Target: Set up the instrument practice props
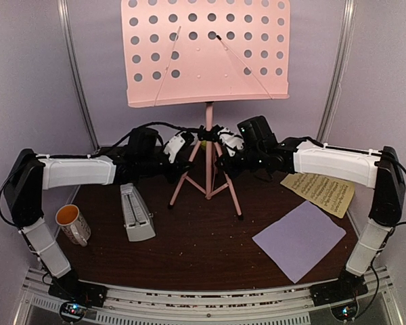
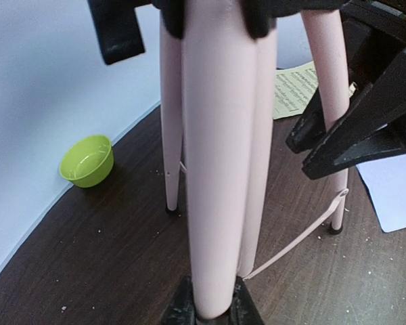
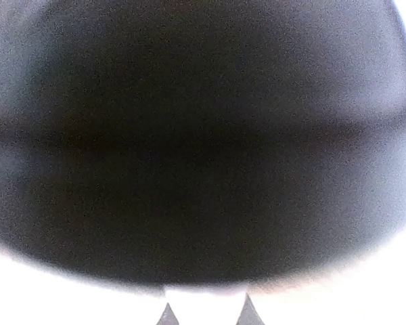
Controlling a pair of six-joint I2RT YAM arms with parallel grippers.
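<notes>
My left gripper eases to the left in the top view next and releases the pink tripod leg, since the tripod legs already stand spread upon the table.
The pink music stand [image 1: 208, 51] stands upright at the back centre on its tripod, its perforated desk bare. My left gripper [image 1: 187, 154] is shut on a pink tripod leg [image 2: 216, 169], which sits tight between its fingertips [image 2: 181, 308]. My right gripper [image 1: 224, 153] is at the tripod hub from the right. In the left wrist view its black fingers [image 2: 352, 135] stand on either side of another leg. The right wrist view is blocked by a dark blur. The grey metronome [image 1: 137, 214] stands front left. The lavender page [image 1: 299, 238] and the pale-yellow page [image 1: 319, 191] lie flat on the right.
A white mug with an orange inside [image 1: 72, 224] stands left of the metronome. A lime-green bowl [image 2: 88, 160] sits by the back wall behind the stand. The walls enclose the dark wooden table [image 1: 203, 250] on three sides.
</notes>
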